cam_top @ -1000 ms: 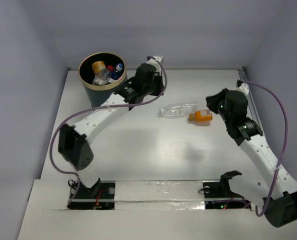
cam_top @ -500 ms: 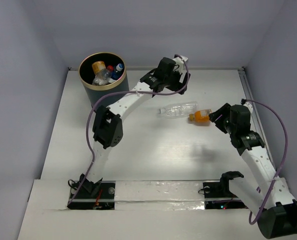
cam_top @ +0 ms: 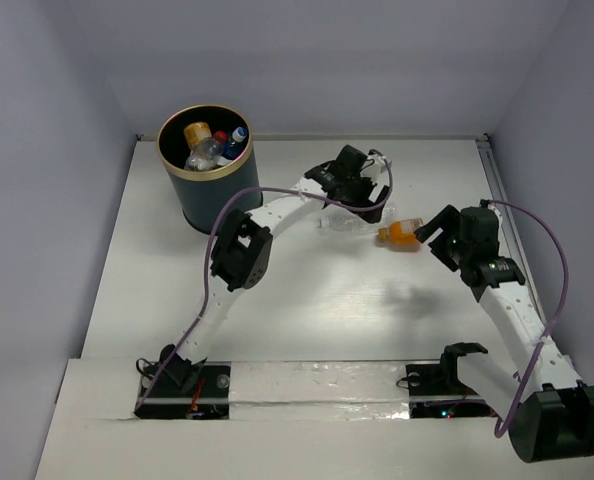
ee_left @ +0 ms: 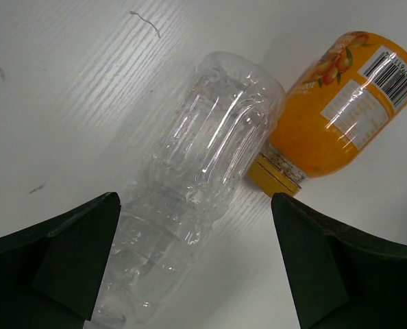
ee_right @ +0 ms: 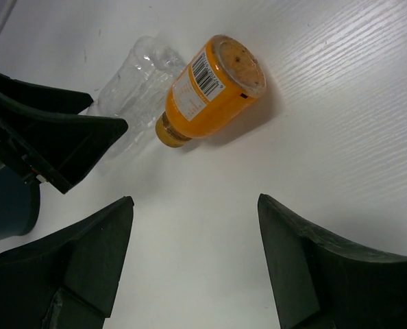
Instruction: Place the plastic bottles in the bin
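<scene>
My left gripper lowers onto the clear bottle's middle [cam_top: 350, 221] [ee_left: 179, 201] next and closes from both sides, since the middle already lies below, between its open fingers.
Two plastic bottles lie on the white table. The clear, crumpled one [cam_top: 349, 222] [ee_left: 196, 171] [ee_right: 131, 77] sits with its base by the cap of an orange-filled one [cam_top: 402, 235] [ee_left: 340, 103] [ee_right: 214, 86]. My left gripper [cam_top: 357, 200] [ee_left: 193, 200] hangs open just above the clear bottle, its jaws on either side of it without touching. Just right of the orange bottle, my right gripper [cam_top: 435, 232] [ee_right: 194, 199] is open, with only bare table between its jaws. The dark bin [cam_top: 192, 190] with a gold rim stands at the back left and holds several bottles [cam_top: 209, 142].
Walls enclose the table on the left, back and right. The left arm [cam_top: 239, 250] arches across the middle of the table from its base to the bottles. In the right wrist view the left gripper's finger [ee_right: 59, 140] sits close to both bottles.
Both grippers have gone from shut to open. The left arm swung from beside the bin rightward to above the clear bottle. The right gripper shifted slightly forward beside the orange bottle.
</scene>
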Controlling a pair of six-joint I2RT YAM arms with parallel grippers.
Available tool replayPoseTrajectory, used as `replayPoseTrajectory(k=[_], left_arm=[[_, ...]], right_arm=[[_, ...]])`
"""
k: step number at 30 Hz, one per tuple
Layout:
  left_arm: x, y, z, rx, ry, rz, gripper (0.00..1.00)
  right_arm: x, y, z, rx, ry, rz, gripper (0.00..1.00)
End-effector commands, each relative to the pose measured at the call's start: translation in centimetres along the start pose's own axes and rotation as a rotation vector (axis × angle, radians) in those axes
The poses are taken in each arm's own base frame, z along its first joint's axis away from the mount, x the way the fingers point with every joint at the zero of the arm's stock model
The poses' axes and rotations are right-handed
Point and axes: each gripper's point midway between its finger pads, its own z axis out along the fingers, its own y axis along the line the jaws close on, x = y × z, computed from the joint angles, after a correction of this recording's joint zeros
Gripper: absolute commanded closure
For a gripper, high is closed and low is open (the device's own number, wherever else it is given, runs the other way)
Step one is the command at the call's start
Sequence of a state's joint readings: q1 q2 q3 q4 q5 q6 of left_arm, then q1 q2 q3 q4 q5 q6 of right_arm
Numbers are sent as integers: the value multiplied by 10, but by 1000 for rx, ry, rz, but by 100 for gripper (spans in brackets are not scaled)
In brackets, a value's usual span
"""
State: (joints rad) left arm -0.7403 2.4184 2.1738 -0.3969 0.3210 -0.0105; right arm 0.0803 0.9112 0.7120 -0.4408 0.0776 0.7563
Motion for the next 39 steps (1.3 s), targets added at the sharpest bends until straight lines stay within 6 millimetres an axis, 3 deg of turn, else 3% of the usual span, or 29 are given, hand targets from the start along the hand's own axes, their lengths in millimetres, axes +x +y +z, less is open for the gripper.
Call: replayPoseTrajectory(k=[1,5,9,16,18,19,21,23,24,25,26,28,34,35,37,38,39], left_arm=[[-26,-14,-10,45,-63,60,9],[-8,2,4,-17,-18,52,11],[1,18,10,-100,-2,38,16],[20,36,2,-203,25,33,21],[32,42,1,-232,47,22,25],[28,46,-6,-244,34,9,27],[38,43,-8,-240,44,-32,35],[27,35,-18,-221,0,-55,46],[32,34,-18,-212,-2,-67,49],[22,29,-30,-207,-36,-73,51],[28,28,-32,-207,-31,-86,54],[18,24,-42,-208,-69,-116,60],[-35,-7,-107,-150,-229,-147,64],[-54,-16,-131,-134,-288,-141,64],[-74,-23,-157,-133,-349,-136,64],[-89,-26,-182,-136,-400,-141,64],[-101,-29,-199,-141,-435,-140,64]], right_arm=[[-9,7,1,-36,-20,-6,21],[-8,3,11,-23,-8,16,18],[-4,3,29,-4,34,42,4],[-15,12,65,35,67,66,0],[-17,12,73,53,73,72,0],[-21,15,78,55,69,76,0],[-18,13,90,76,89,92,0],[-23,22,97,55,84,106,0],[-22,21,103,68,95,121,0],[-22,22,106,70,98,124,0],[-27,27,109,70,96,128,0],[-19,21,122,107,131,132,0],[-18,21,147,150,168,152,0],[-16,20,149,161,178,151,0],[-23,26,156,162,180,142,2],[-12,21,162,185,229,142,3],[-14,21,165,193,230,132,5]])
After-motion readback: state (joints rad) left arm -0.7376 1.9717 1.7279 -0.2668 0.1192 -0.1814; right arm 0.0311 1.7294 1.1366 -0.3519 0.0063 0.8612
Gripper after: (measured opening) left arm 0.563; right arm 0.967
